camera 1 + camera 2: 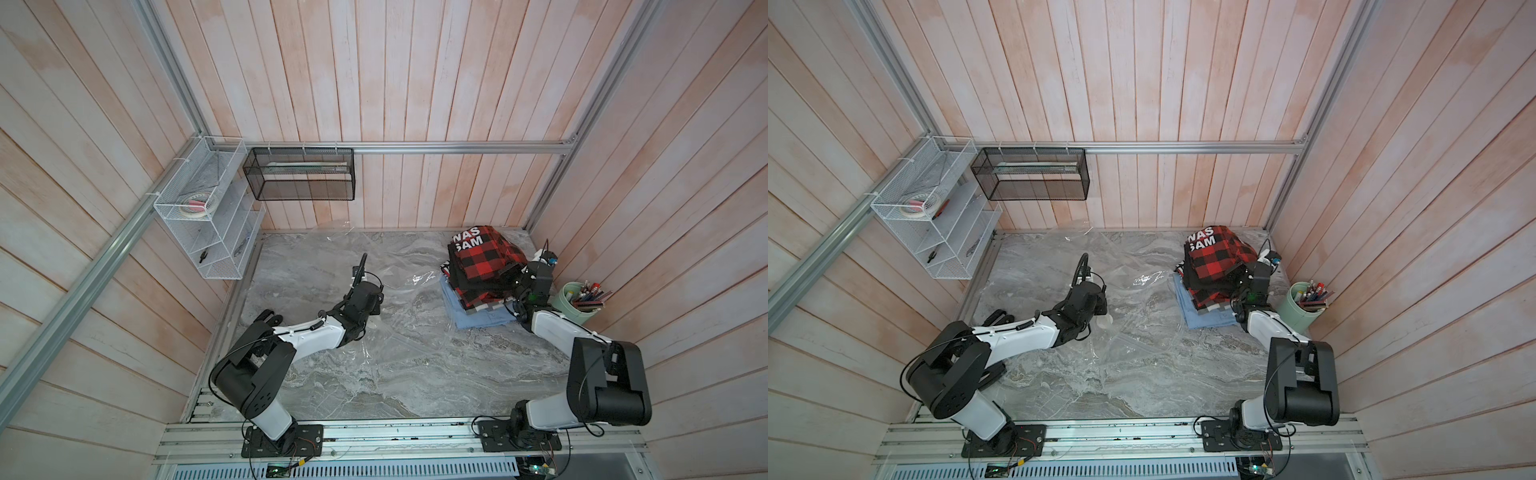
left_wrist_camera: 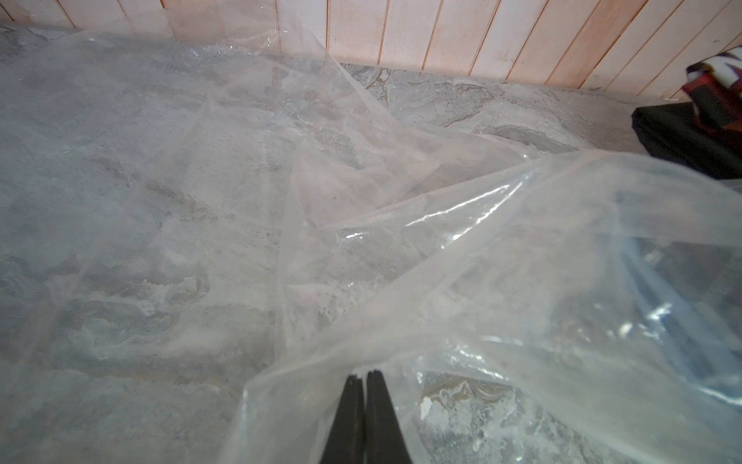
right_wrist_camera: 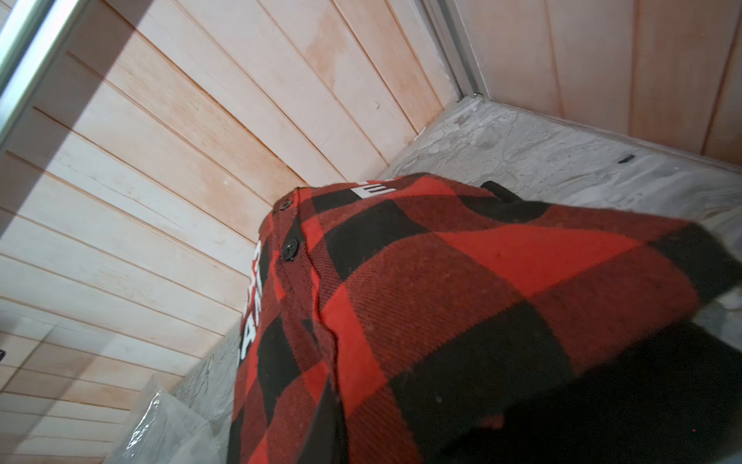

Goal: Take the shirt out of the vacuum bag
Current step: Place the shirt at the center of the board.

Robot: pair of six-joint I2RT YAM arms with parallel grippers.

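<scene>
I need to lower the shirt's near edge with my right gripper next onto the pile of folded clothes [image 1: 478, 291] below and release it, as the plaid is already clear of the bag [image 1: 399, 286].
The vacuum bag [image 1: 399, 286] [image 1: 1138, 286] lies as clear, crinkled plastic across the middle of the marble table. In the left wrist view my left gripper [image 2: 365, 374] is shut, pinching a fold of the bag's film [image 2: 441, 241] and holding it slightly off the table. The shirt [image 1: 484, 253] [image 1: 1219, 253] is red and black plaid with white letters and hangs outside the bag at the back right. My right gripper [image 1: 512, 271] [image 1: 1246, 272] is shut on its near edge. In the right wrist view the shirt [image 3: 441, 301] drapes over one finger and hides it, while the other shows at the bottom.
Under the shirt a pile of folded clothes [image 1: 478, 318] rests on the table, with a blue garment lowest. A green cup of pens [image 1: 579, 305] stands by the right wall. A white wire rack [image 1: 208, 220] and a black mesh basket [image 1: 299, 174] hang at the back left.
</scene>
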